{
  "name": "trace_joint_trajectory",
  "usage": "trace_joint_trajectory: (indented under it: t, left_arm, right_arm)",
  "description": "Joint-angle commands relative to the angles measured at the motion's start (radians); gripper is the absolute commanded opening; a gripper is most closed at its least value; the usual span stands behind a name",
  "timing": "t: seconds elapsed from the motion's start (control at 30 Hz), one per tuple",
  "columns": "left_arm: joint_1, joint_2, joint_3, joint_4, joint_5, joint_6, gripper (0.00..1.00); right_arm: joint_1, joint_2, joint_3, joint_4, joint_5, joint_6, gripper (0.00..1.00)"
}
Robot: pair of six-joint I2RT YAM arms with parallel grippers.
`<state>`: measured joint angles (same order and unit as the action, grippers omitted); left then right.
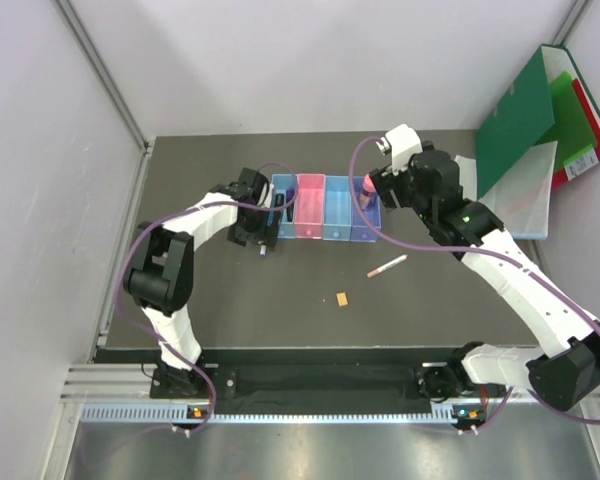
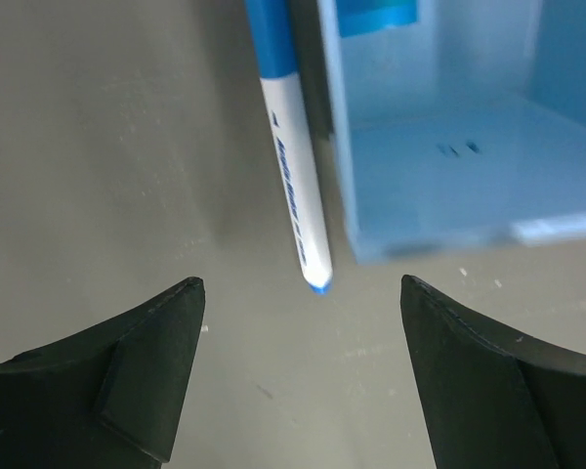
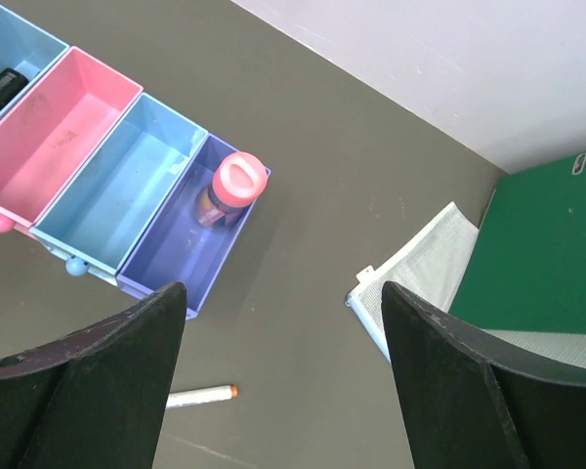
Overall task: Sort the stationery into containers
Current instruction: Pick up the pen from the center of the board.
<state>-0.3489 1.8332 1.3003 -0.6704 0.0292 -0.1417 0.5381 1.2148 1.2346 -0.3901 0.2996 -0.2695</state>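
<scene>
The white-blue pen's white near end (image 1: 263,249) (image 2: 311,244) sticks out past the near corner of the light blue bin. My left gripper should go down and outward over that end next and close.
The four joined bins (image 1: 325,210) stand mid-table, light blue, pink and purple. A pink-capped tube (image 3: 236,186) stands in the rightmost bin (image 3: 171,249). A black item (image 3: 0,88) lies in the leftmost bin. A white-blue pen (image 2: 293,166) lies on the table beside the leftmost bin (image 2: 449,156). My left gripper (image 2: 301,288) is open and empty just over the pen's tip. My right gripper (image 3: 283,293) is open and empty above the table right of the bins. A pinkish pen (image 1: 387,266) and a tiny orange block (image 1: 343,298) lie in front of the bins. No purple marker shows.
Green and red folders (image 1: 545,110) lean at the back right, with a white mesh pouch (image 3: 420,274) on the table beside them. Walls close the table at the left and back.
</scene>
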Motion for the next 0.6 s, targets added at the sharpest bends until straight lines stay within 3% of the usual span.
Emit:
trace_joint_trajectory:
  t: [0.0,0.1,0.33,0.57]
  left_arm:
    - [-0.007,0.046,0.033,0.074,-0.068,-0.029,0.83]
    - [-0.009,0.076,0.042,0.081,-0.077,-0.035,0.81]
    - [-0.021,0.112,0.039,0.109,-0.103,-0.038,0.61]
    - [-0.025,0.115,0.01,0.112,-0.114,-0.035,0.16]
  right_arm:
    - [-0.015,-0.031,0.02,0.016,-0.017,0.009,0.8]
    - [-0.02,-0.031,0.022,0.013,-0.02,0.01,0.8]
    - [-0.024,-0.02,0.035,0.011,-0.034,0.026,0.8]
    - [-0.026,-0.011,0.06,0.01,-0.043,0.03,0.8]
